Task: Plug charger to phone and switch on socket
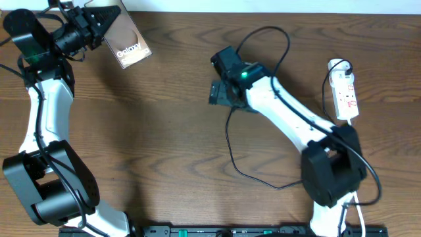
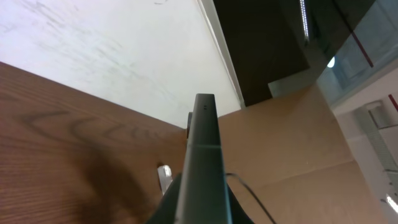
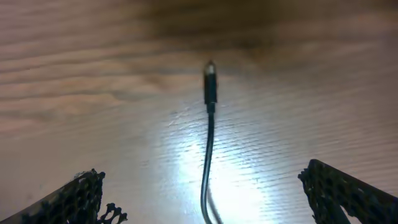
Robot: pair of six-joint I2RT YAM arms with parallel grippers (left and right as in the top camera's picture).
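Note:
The charger's plug end lies on the wood below my right gripper's wide-open fingers, so next I will move that gripper down, turn it slightly and narrow its fingers around the plug end.
My left gripper (image 1: 99, 25) is shut on the phone (image 1: 130, 41), a brownish slab with white "Galaxy" text, held lifted at the far left of the table. In the left wrist view the phone (image 2: 202, 162) shows edge-on between the jaws. My right gripper (image 1: 220, 92) is open and hangs low over the table middle. In the right wrist view its fingers (image 3: 208, 199) straddle the charger cable (image 3: 209, 149), whose plug tip (image 3: 210, 81) lies on the wood ahead of them, untouched. The socket (image 1: 345, 92), a white power strip with red marks, lies at the right.
The charger cable (image 1: 231, 148) curves across the table from under the right gripper toward the right arm's base. Another black cable loop (image 1: 266, 33) arcs behind the right arm. The strip's white cord is at its near end and a plug (image 1: 337, 66) at its far end.

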